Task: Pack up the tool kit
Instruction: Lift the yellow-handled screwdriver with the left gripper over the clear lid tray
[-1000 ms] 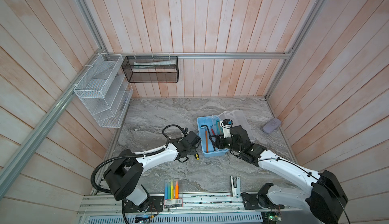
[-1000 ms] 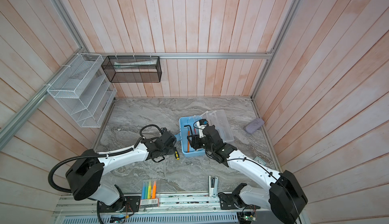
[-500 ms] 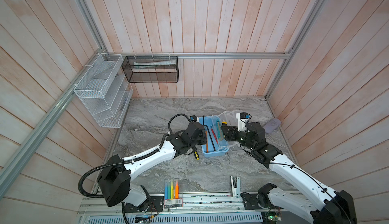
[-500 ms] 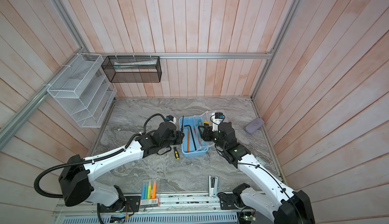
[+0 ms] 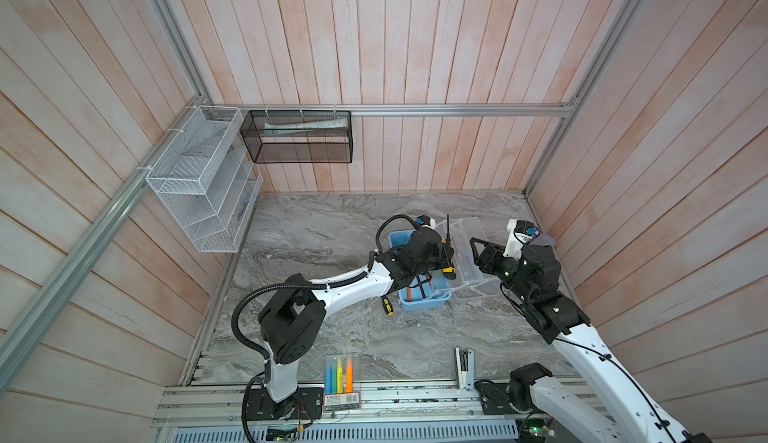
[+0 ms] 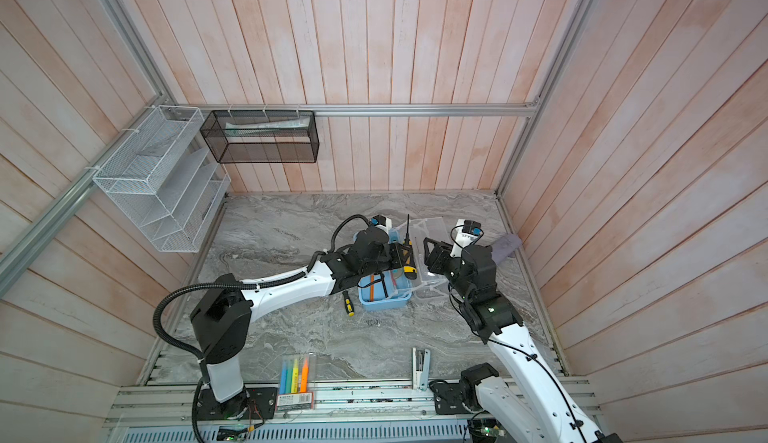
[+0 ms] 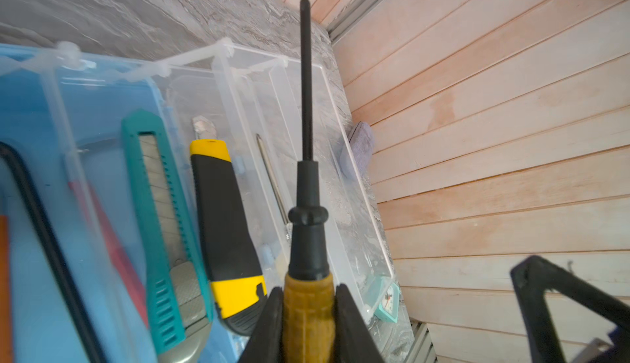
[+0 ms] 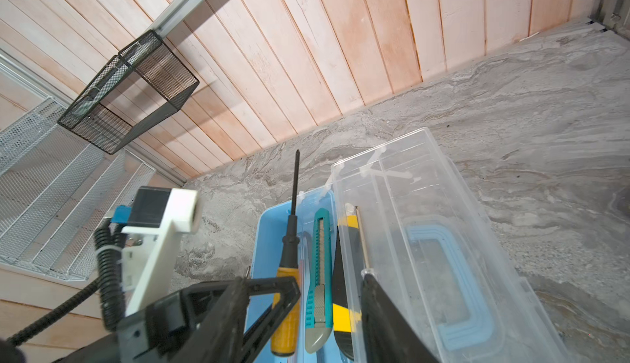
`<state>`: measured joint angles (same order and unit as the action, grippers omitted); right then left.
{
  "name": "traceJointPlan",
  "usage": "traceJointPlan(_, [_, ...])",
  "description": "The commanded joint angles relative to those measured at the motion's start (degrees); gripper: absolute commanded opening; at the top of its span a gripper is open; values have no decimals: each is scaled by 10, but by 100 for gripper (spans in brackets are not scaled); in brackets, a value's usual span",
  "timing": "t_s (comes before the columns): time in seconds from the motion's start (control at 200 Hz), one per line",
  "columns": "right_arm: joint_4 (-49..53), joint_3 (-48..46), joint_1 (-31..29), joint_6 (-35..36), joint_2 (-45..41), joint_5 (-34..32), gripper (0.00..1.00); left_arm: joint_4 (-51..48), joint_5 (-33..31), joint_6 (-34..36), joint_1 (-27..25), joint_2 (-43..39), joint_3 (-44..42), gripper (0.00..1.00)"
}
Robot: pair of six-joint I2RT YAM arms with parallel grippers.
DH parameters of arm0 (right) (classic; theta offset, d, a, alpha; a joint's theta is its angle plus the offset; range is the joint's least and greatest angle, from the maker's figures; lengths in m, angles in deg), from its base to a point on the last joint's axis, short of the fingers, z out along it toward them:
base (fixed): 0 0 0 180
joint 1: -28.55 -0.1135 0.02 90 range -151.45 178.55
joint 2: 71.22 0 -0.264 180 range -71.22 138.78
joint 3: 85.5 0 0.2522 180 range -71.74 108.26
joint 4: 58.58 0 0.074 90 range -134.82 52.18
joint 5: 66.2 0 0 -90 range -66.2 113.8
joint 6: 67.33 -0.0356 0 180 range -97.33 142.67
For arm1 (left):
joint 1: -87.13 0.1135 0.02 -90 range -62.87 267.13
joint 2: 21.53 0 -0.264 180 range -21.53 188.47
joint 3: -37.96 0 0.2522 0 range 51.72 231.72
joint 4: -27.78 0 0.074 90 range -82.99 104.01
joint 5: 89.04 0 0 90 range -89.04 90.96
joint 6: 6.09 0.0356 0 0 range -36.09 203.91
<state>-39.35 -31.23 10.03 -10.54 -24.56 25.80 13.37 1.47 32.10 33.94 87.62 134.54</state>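
Note:
The lid's slot [image 7: 286, 149] beside the thin screwdriver is bare, so the robot's left gripper will next move past the utility knife [image 7: 228, 228], go down into that slot and release there.
The light blue tool kit box [image 5: 422, 304] [image 6: 382, 303] [image 8: 272, 221] lies open on the marble floor, its clear lid [image 5: 473, 249] [image 6: 432, 233] [image 8: 426, 225] folded out to the right. My left gripper [image 5: 442, 254] [image 6: 401, 254] [image 7: 308, 289] hangs over the box, shut on a screwdriver [image 7: 306, 228] [image 8: 289, 249] by its yellow handle, black shaft pointing to the back wall. A teal knife [image 7: 160, 225] and the yellow-black utility knife [image 7: 228, 228] [image 8: 344, 306] lie in the box. A small screwdriver [image 5: 387, 306] [image 6: 348, 303] rests on the floor left of it. My right gripper [image 5: 482, 249] [image 6: 432, 254] [image 8: 331, 281] stands open above the lid's near edge.
A pack of highlighters [image 5: 340, 374] and a white stapler [image 5: 463, 364] lie at the front edge. A purple-grey block [image 6: 505, 247] sits by the right wall. White wire shelves [image 5: 199, 179] and a black mesh basket [image 5: 299, 141] hang on the walls.
My left gripper has risen from the floor left of the box and swung right over it, carrying the screwdriver. My right gripper has drawn back to the right, off the box.

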Motion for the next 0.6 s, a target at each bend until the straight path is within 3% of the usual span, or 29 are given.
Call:
traceJointPlan(0.0, [27, 8, 9, 7, -11, 6, 53, 39, 17, -27, -5, 18, 35, 0])
traceJointPlan(0.305, [28, -10, 22, 9, -28, 30, 53, 87, 79, -106, -5, 80, 70, 0])
traceJointPlan(0.595, [31, -20, 27, 10, -44, 41, 53, 104, 74, -152, -6, 93, 50, 0])
